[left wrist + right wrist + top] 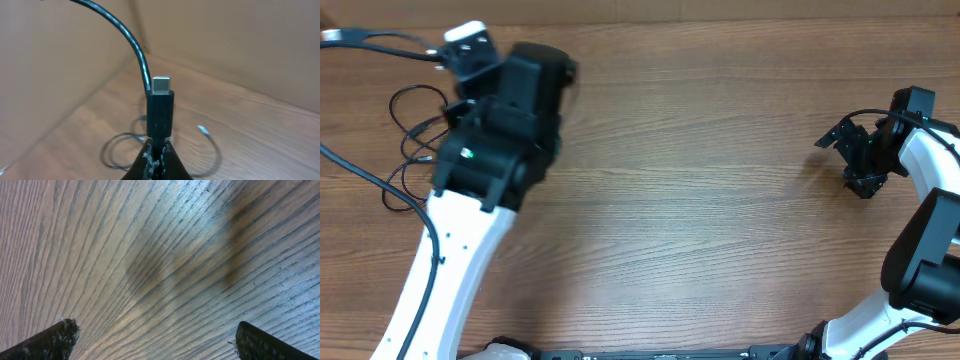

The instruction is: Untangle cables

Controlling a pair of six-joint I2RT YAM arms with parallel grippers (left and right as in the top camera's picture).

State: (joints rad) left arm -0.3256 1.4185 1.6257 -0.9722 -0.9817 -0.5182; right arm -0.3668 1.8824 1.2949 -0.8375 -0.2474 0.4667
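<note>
Next, my left gripper comes down over the cable loops and releases the plug, since they lie below it, to its left in the overhead view.
In the left wrist view my left gripper [160, 146] is shut on the black plug [160, 112] of one of the cables. The plug stands upright with its silver tip on top. Its cord [127, 32] arcs up and away to the upper left. Below it, thin black cable loops [116, 149] lie on the wood, with a small silver tip [202, 131] among them. In the overhead view these loops [408, 135] show at the far left, partly hidden under the left arm [505, 120]. My right gripper [855, 160] is open at the far right, with only bare wood between its fingers [60, 340].
Brown cardboard walls [60, 60] meet in a corner just beyond the cables at the table's back left. The wooden table [700, 200] stretches between the two arms. The right arm's white links [920, 250] fill the lower right.
</note>
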